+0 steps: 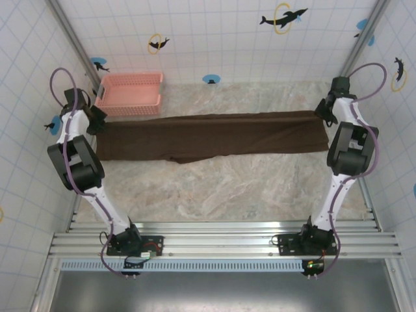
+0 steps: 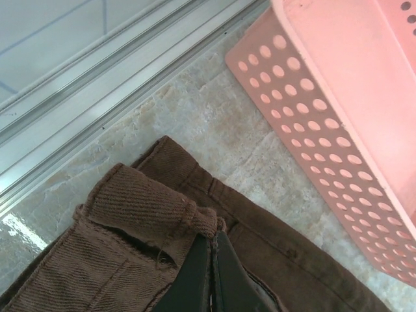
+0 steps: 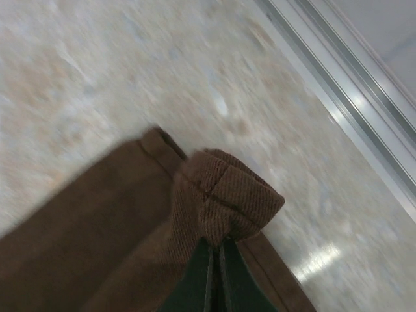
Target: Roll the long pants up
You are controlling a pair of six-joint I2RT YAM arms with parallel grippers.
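The right gripper draws the pinched-up fold of the leg hem outward toward the bar beside it next, then releases the fold, because bare marble lies open outward of the hem.
The long pants [image 1: 211,136] lie stretched as a dark brown band across the marble table, folded lengthwise. My left gripper [image 2: 214,242] is shut on the bunched waistband end [image 2: 146,201] at the left, just in front of the pink basket. My right gripper [image 3: 217,248] is shut on a pinched-up fold of the leg hem [image 3: 227,195] at the right end. In the top view the left gripper [image 1: 96,118] and the right gripper [image 1: 325,110] sit at the two ends of the pants.
A pink perforated basket [image 1: 130,93] stands at the back left, close to the waistband [image 2: 338,123]. Aluminium frame rails run along the left [image 2: 78,78] and right [image 3: 351,84] table edges. Bare marble table [image 1: 221,188] lies in front of the pants.
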